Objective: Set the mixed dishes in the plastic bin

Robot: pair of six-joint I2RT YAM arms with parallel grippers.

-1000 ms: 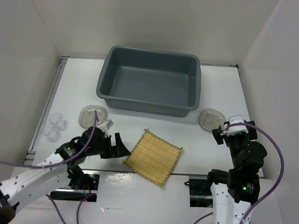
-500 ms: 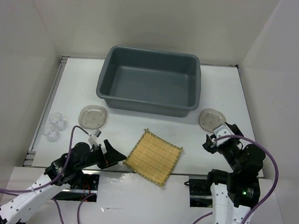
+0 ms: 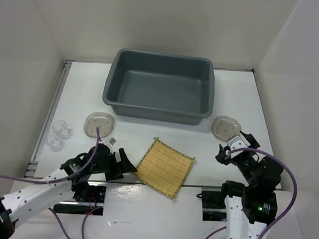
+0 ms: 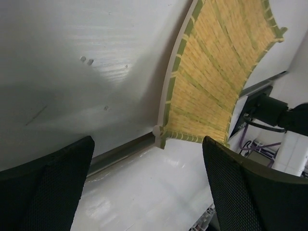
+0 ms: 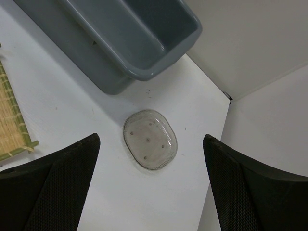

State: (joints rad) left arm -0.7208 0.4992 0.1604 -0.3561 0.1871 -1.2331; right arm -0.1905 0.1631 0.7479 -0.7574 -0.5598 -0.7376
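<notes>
My left gripper slides to the right in the top view next and closes around the square yellow plate's left corner, since that corner curves up off the table there.
The dark grey plastic bin (image 3: 159, 86) stands at the back middle and is empty; it also shows in the right wrist view (image 5: 130, 33). The square yellow plate (image 3: 164, 167) lies at the table's near edge, also in the left wrist view (image 4: 216, 72). One transparent plate (image 3: 99, 124) lies left of the bin, another plate (image 3: 225, 126) to the right, also in the right wrist view (image 5: 150, 139). Two small clear cups (image 3: 57, 134) stand at the far left. My left gripper (image 3: 124, 163) is open just left of the square yellow plate. My right gripper (image 3: 229, 150) is open just short of the right plate.
White walls close in the table on the left, back and right. A metal rail (image 3: 50, 117) runs along the table's left edge. The arm bases (image 3: 219, 203) and purple cables sit at the near edge.
My left gripper has moved down and slightly toward the near edge, still close to the square yellow plate's left corner. My right gripper has moved left and toward the near edge, still high above the table.
</notes>
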